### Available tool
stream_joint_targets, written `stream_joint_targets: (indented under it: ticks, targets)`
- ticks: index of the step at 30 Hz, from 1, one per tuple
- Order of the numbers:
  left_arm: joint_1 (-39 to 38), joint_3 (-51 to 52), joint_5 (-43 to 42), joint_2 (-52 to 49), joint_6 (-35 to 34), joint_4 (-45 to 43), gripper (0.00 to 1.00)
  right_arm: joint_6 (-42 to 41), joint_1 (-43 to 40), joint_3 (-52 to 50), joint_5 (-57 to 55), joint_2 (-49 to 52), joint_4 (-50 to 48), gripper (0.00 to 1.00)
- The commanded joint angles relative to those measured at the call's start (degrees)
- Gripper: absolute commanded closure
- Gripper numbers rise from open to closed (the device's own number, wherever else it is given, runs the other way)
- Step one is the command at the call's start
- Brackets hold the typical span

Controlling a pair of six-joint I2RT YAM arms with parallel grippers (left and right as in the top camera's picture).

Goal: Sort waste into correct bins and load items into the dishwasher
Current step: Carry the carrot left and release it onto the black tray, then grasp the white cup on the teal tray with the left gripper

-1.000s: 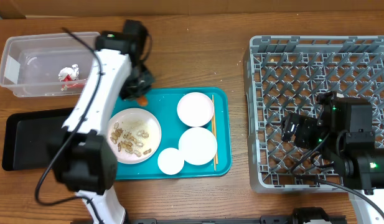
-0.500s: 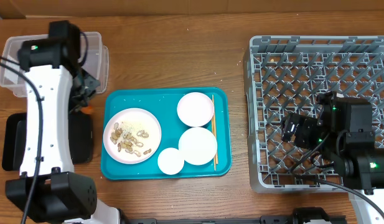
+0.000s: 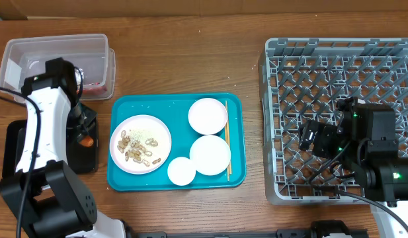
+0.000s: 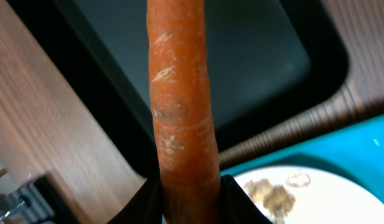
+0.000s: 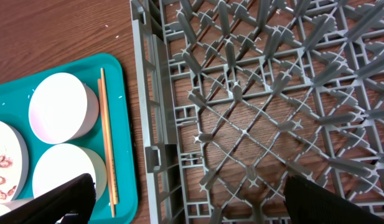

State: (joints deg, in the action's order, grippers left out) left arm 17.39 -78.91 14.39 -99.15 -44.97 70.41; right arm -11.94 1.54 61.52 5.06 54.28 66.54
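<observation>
The orange carrot already hangs over the black bin's open inside. It goes down toward the bin's bottom in my left gripper next, which then opens to release it.
My left gripper is shut on an orange carrot and holds it over the black bin at the left; the carrot's tip shows in the overhead view. In the left wrist view the black bin lies below the carrot. A teal tray holds a plate of peanut shells, two white bowls, a small white cup and chopsticks. My right gripper is open and empty over the grey dishwasher rack.
A clear plastic bin with a crumpled wrapper stands at the back left. In the right wrist view the rack's left wall sits close to the tray's edge.
My left arm has swung left and forward from the tray's back edge, carrying the carrot from near the clear bin to over the black bin. The right arm has not moved.
</observation>
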Motion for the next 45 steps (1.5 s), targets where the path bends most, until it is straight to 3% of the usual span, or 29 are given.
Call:
stream_joint_targets:
  ticks: [1,6,11,20,23,29,37,45]
  targets:
    - [2.3,2.4,1.3,0.2,2.5,-3.4,0.87,0.4,-0.1,1.6,-0.5,-0.1,-0.2,0.0]
    - [3.4,6.1,1.2,-1.0,4.8,-11.6,0.81,0.4,-0.1,1.6,-0.5,-0.1,-0.2,0.0]
    - [3.4,6.8,1.2,-3.6,4.7,-13.7,0.73,0.3,-0.1,1.6,-0.5,-0.1,-0.2,0.0]
    - [3.4,6.2,0.8,-5.6,7.9,-12.8,0.42,0.3,-0.1,1.6,-0.5,-0.1,-0.2,0.0]
    - [3.3,3.8,-1.4,-5.5,9.7,-9.9,0.42,0.3,-0.1,1.6,-0.5,-0.1,-0.2,0.0]
    - [1.2,-3.0,-13.7,-4.0,17.6,-3.2,0.43,0.3,-0.1,1.6,-0.5,-0.1,-0.3,0.0]
    - [-8.5,-4.8,-30.6,-0.7,30.5,2.8,0.42,0.3,-0.1,1.6,0.4,0.1,-0.5,0.0]
    - [-25.0,-4.1,-26.7,-0.8,31.7,10.9,0.46,0.3,-0.1,1.6,0.4,2.7,-0.3,0.0]
